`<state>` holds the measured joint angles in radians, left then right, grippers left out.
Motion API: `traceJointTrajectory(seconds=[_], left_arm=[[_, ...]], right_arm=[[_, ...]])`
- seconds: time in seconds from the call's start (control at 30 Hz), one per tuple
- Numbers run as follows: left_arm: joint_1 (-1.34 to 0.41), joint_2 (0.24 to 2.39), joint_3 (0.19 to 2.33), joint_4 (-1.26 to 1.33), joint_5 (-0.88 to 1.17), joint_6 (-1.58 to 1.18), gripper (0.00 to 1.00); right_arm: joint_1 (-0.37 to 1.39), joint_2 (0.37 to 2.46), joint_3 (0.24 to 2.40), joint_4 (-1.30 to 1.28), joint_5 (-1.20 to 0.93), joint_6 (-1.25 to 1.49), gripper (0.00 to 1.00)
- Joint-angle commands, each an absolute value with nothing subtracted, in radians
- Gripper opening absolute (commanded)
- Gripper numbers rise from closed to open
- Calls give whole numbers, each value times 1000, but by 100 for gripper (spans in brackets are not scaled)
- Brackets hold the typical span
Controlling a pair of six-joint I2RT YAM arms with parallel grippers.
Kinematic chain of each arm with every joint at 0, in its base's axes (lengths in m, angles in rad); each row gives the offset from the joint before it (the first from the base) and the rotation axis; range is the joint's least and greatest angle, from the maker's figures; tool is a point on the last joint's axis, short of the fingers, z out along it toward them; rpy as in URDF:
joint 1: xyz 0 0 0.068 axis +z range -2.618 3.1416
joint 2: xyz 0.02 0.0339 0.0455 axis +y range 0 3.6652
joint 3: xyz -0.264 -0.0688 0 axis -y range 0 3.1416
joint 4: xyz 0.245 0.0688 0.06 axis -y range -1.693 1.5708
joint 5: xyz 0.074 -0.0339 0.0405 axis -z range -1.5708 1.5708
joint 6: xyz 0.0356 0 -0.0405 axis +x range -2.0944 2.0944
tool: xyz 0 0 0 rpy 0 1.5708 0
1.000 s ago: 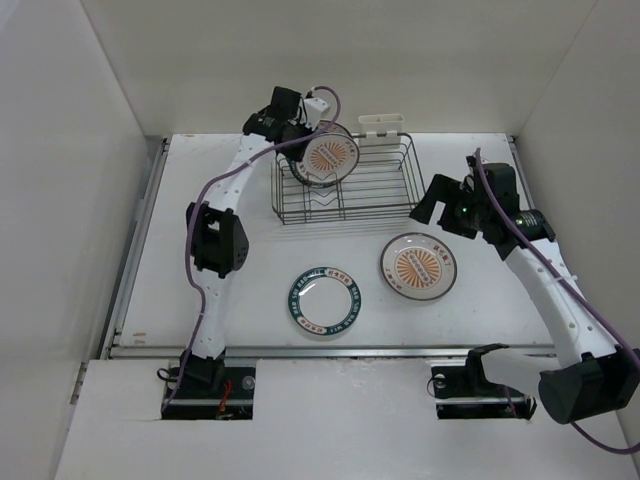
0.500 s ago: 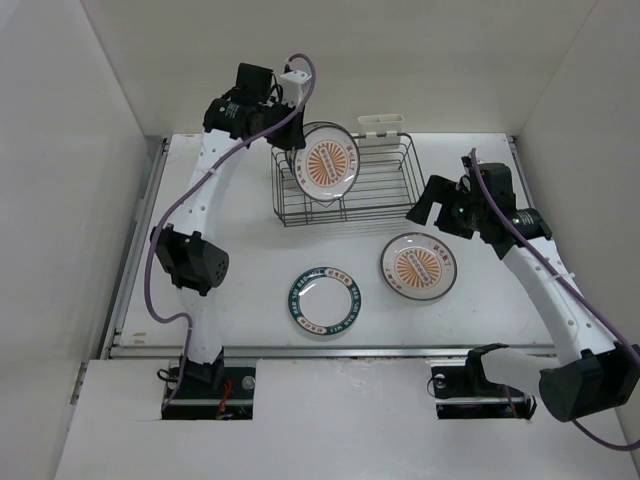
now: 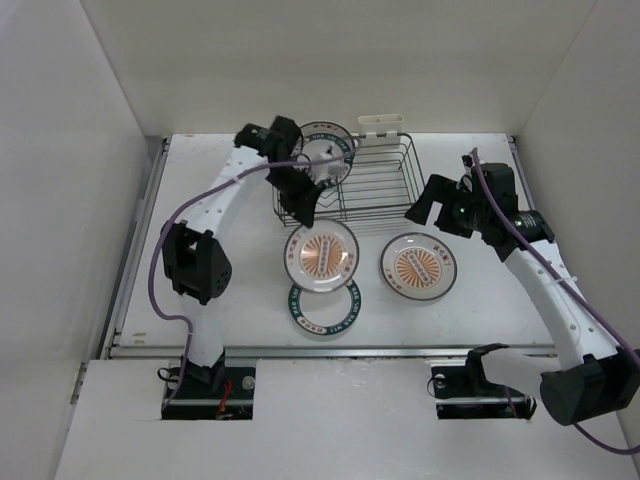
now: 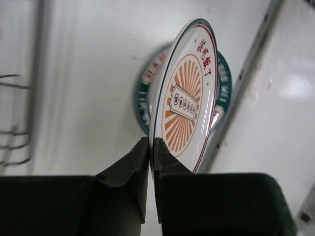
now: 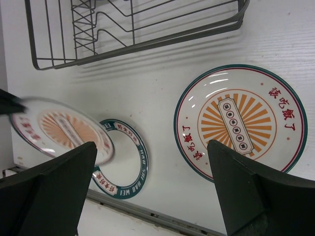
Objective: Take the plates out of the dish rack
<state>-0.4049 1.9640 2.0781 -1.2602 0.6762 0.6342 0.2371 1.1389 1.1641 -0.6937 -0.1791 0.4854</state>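
The tilted sunburst plate covers only the far edge of the teal-ring plate, so my left gripper will next lower the tilted plate, then draw it back onto that teal-ring plate.
My left gripper is shut on the rim of an orange sunburst plate. It holds the plate tilted above the table, in front of the dish rack and over the far edge of the teal-ring plate. A second sunburst plate lies flat on the table to the right. One plate with a dark rim stands in the rack's left end. My right gripper is open and empty, above the flat sunburst plate. The right wrist view shows the held plate, the teal-ring plate and the rack.
A small white plastic holder hangs on the rack's far edge. White walls enclose the table on the left, back and right. A metal rail runs along the table's near edge.
My left arm has lifted the sunburst plate out of the rack and swung it forward over the teal-ring plate. The right arm has barely moved.
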Motion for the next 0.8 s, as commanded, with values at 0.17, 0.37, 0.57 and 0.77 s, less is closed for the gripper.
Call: traceJointTrajectory(seconds=[0.17,0.37,0.57,0.77], left_arm=[[-554,1989,1853,-1506,667,801,0],[-595,2019,1790,-1408,600,758,1],[-618,2039,1792,-1396,586,730,51],[-598,1988,1888,-1352,595,606,100]], right_arm=[[261,1095,1157,-640,-210,471,100],[261,1066,1126,-640,-201,480,100],[261,1046,1104,-630,-192,480,100],[261,1091,1152,-620,-192,480,100]])
